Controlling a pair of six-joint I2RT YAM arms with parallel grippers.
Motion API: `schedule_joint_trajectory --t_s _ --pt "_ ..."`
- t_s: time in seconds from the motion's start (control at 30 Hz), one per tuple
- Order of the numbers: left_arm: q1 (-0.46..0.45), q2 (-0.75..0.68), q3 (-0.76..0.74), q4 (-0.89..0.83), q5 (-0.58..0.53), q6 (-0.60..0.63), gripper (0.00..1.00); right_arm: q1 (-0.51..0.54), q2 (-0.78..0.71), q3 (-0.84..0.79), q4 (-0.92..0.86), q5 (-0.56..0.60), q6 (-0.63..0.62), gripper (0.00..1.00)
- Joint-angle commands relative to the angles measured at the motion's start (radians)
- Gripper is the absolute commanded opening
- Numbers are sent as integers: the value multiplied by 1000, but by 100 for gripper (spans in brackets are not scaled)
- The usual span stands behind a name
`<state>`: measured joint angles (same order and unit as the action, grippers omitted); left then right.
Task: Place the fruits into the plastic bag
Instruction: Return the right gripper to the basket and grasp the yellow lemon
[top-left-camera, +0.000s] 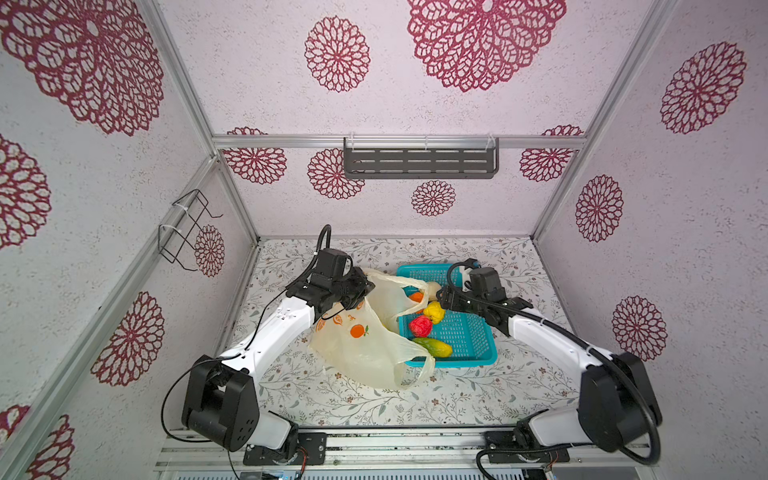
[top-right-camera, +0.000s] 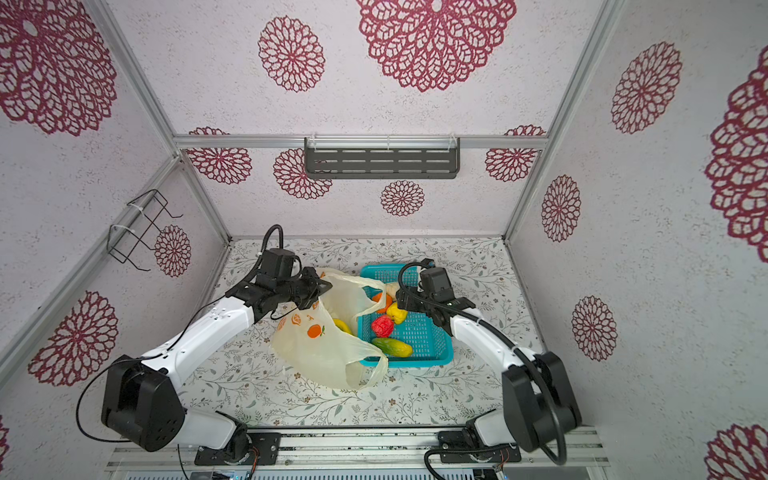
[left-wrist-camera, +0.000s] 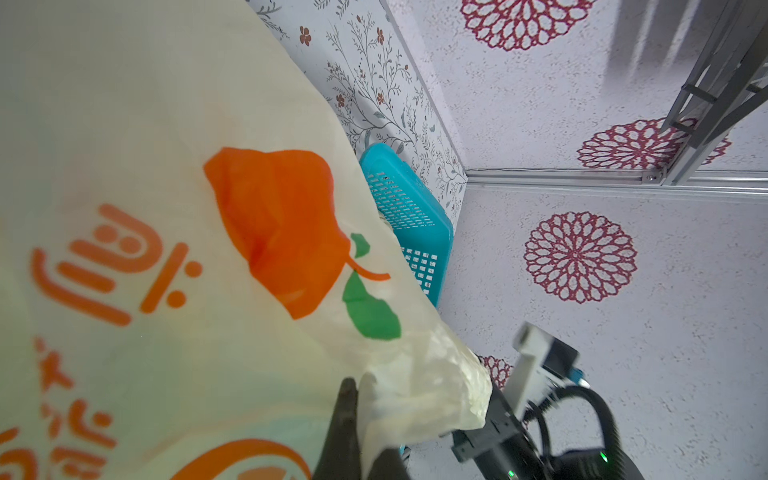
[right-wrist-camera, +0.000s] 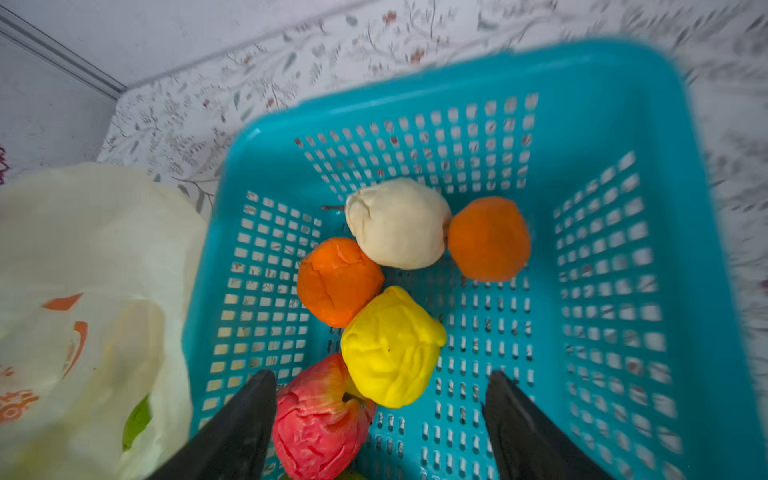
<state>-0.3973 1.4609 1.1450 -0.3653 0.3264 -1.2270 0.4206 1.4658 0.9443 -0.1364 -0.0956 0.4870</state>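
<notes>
The right gripper lowers into the basket onto the lumpy yellow fruit (top-left-camera: 434, 312) (right-wrist-camera: 393, 346) below it next and closes, since its open fingers already span the fruit's width.
The cream plastic bag (top-left-camera: 365, 353) (left-wrist-camera: 166, 124) lies left of the teal basket (top-left-camera: 469, 332), its mouth lifted toward it. My left gripper (top-left-camera: 357, 297) (left-wrist-camera: 357, 386) is shut on the bag's upper edge. My right gripper (top-left-camera: 442, 297) (right-wrist-camera: 380, 376) hangs open over the basket, its fingers on either side of the red fruit (right-wrist-camera: 320, 419) and the lumpy yellow one (right-wrist-camera: 390, 347), touching neither. Beyond them sit two oranges (right-wrist-camera: 338, 280) (right-wrist-camera: 488, 239) and a beige fruit (right-wrist-camera: 397, 224). A green-yellow oblong (top-left-camera: 433, 347) lies at the basket's near end. A yellow banana (top-right-camera: 341, 325) shows inside the bag.
A dark slotted shelf (top-left-camera: 419, 162) hangs on the back wall and a black wire rack (top-left-camera: 187, 228) on the left wall. One bag handle (top-left-camera: 419, 365) drapes over the basket's near left corner. The floral table (top-left-camera: 519, 386) runs to walls on three sides.
</notes>
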Motion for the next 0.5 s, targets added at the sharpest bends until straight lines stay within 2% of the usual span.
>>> schedule_joint_trajectory --t_s 0.0,0.17,0.47 --pt "9 -20 -19 3 -16 1 0 2 64 40 0 -72 77 83" --pt "10 -34 -34 6 -22 -3 0 1 167 69 13 -93 113 84" --pt "10 -34 -39 6 -24 0 0 0 267 45 120 -158 189 78"
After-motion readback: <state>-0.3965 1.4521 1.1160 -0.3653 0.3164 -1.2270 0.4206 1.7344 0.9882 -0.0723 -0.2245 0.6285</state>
